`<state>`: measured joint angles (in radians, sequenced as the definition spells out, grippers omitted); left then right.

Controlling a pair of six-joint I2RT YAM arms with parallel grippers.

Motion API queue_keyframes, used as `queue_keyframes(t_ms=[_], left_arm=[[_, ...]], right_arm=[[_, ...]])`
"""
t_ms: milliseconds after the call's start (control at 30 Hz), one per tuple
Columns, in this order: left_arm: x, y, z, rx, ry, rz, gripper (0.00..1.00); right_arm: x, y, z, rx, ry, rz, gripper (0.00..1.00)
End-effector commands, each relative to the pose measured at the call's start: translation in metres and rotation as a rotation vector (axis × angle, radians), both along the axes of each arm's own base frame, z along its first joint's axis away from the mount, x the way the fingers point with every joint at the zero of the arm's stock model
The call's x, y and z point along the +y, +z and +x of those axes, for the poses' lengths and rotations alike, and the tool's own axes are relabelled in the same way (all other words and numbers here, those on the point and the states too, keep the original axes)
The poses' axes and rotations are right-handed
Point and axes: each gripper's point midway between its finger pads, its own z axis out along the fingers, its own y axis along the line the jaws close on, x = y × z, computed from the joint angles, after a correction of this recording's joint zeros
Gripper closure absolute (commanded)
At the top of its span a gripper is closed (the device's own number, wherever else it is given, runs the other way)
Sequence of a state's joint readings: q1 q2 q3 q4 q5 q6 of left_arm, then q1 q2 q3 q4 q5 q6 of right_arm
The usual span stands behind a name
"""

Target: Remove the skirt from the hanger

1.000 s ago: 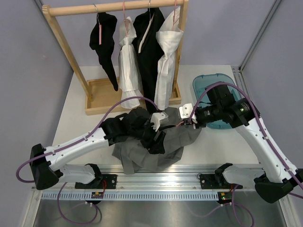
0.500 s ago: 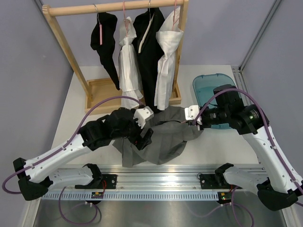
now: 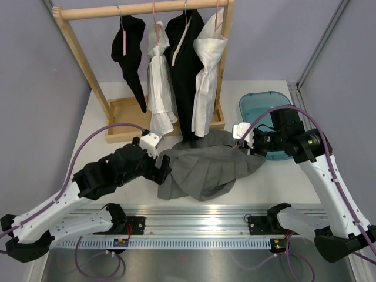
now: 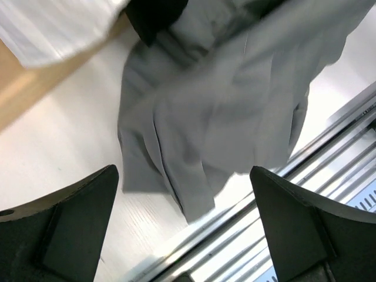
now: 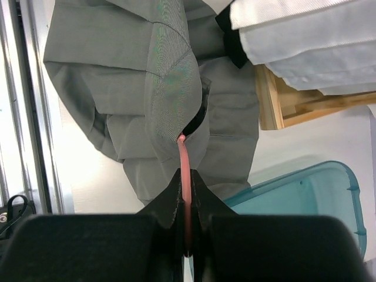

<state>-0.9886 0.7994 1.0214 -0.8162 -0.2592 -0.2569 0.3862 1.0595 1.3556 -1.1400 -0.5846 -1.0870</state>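
My right gripper holds the hanger (image 5: 185,170) at the opposite end. My left gripper needs to move down, onto the fold at the skirt's free edge.
The grey skirt (image 3: 205,167) lies spread on the white table in front of the rack, and also shows in the left wrist view (image 4: 223,106) and the right wrist view (image 5: 141,100). A pink hanger (image 5: 185,170) runs from the skirt's waist into my right gripper (image 5: 185,176), which is shut on it at the skirt's right end (image 3: 244,147). My left gripper (image 3: 161,170) is open and empty at the skirt's left edge, its fingers (image 4: 64,223) wide apart above the table.
A wooden clothes rack (image 3: 147,9) stands at the back with black and white garments (image 3: 182,64) hanging on it. A teal bin (image 3: 261,111) sits at the right behind my right gripper. A metal rail (image 3: 194,226) runs along the near edge.
My left gripper has let go of the skirt and pulled back to the left. The skirt has been pulled to the right on the table. My right gripper has moved slightly right and back with the hanger.
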Motion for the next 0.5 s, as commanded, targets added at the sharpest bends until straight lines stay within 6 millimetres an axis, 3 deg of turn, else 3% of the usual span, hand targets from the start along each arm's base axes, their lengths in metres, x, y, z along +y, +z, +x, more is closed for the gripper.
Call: queue_keyframes(t_ms=[0,167,333,467], left_arm=[[-0.010,-0.021,-0.006,0.080,0.023,-0.065,0.02],[-0.023,-0.041,-0.006,0.109,0.006,-0.086,0.04],[-0.030,-0.043,0.018,0.062,0.067,-0.053,0.07],[-0.025,-0.050,0.043,0.059,0.184,0.011,0.17]], right_arm=[[-0.002,0.026,0.013,-0.063,-0.038,0.056,1.00],[0.001,0.031,0.012,-0.060,-0.032,0.074,1.00],[0.006,0.038,0.008,-0.045,-0.018,0.109,1.00],[0.007,0.040,0.006,-0.040,-0.021,0.123,1.00]])
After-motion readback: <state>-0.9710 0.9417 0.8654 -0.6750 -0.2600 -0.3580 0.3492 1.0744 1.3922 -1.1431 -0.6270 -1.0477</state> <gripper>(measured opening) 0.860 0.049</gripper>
